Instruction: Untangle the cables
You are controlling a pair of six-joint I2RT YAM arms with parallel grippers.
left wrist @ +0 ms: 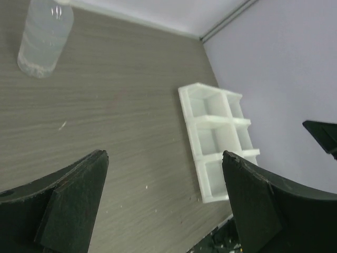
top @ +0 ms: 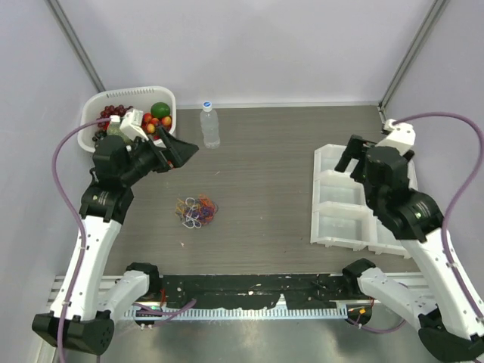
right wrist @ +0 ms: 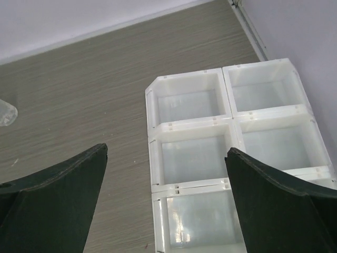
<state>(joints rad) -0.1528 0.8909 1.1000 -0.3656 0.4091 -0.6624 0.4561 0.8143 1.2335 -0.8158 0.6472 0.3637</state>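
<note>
My right gripper swings across to the tangle next, turning and coming down onto its far edge (top: 194, 202), since orange wire shows there.
The cables (top: 197, 212) lie as one small tangle of thin red, orange, yellow, blue and purple wires on the table, left of centre. My left gripper (top: 185, 151) is raised above and behind the tangle, well apart from it. In the left wrist view the left gripper (left wrist: 164, 155) is open and empty. My right gripper (top: 353, 155) hovers over the white tray, far right of the tangle. In the right wrist view the right gripper (right wrist: 166, 150) is open and empty. The cables do not show in either wrist view.
A white compartment tray (top: 333, 204) sits at the right; it also shows in the left wrist view (left wrist: 210, 121) and the right wrist view (right wrist: 189, 126). A water bottle (top: 209, 125) stands at the back. A white basket (top: 98, 106) of fruit is back left.
</note>
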